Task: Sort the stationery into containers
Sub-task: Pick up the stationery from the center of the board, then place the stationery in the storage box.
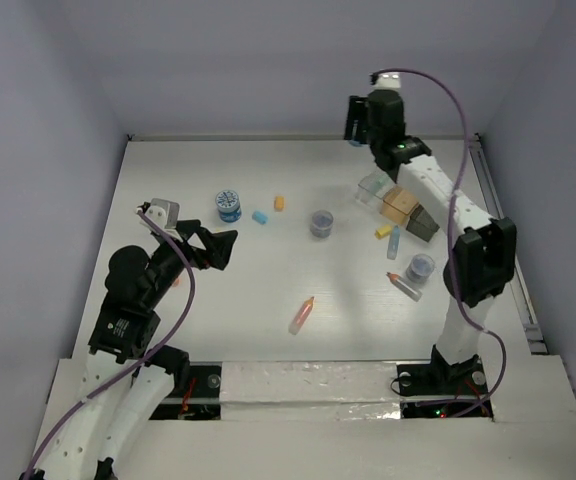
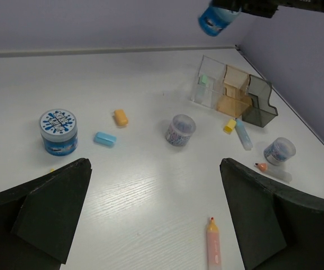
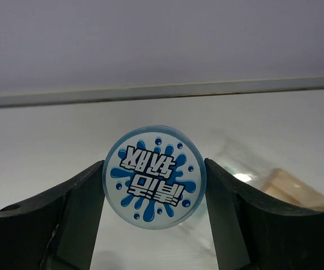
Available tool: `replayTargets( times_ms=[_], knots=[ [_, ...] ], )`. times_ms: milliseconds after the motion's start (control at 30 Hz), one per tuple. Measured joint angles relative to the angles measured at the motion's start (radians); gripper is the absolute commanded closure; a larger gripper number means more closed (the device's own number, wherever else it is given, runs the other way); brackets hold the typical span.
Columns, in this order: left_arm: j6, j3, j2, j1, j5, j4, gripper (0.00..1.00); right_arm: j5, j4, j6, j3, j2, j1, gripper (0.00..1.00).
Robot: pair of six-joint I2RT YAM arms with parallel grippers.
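The tan section is open to the right in the top view. The right gripper swings over its far end next, lowers the jar inside and releases it.
My right gripper is raised at the back of the table, shut on a round jar with a blue-white lid; the jar also shows in the left wrist view. Below it stand the clear box, a tan compartment and the dark tray. My left gripper is open and empty over the left middle. On the table lie another blue-lid jar, a blue eraser, an orange eraser, a grey-lid jar, a yellow eraser and a pink-orange stick.
A clear-capped bluish stick, a third small jar and an orange-tipped stick lie by the right arm's elbow. Pale lavender walls close the table at the back and sides. A metal rail runs along the right edge.
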Motion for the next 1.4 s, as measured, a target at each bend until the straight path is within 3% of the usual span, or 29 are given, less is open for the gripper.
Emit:
replayTargets(
  times_ms=[267,1167,1400],
  knots=[
    [0.000,0.000,-0.002,-0.005,0.001,0.000,0.01,0.006,-0.018,0.018,-0.117,-0.043,-0.219,0.70],
    [0.000,0.000,-0.002,-0.005,0.000,0.000,0.01,-0.058,-0.024,0.014,-0.125,0.069,-0.220,0.71],
    [0.000,0.000,-0.002,-0.010,0.000,0.000,0.01,-0.013,0.003,0.026,-0.270,-0.025,-0.237,0.71]
  ],
)
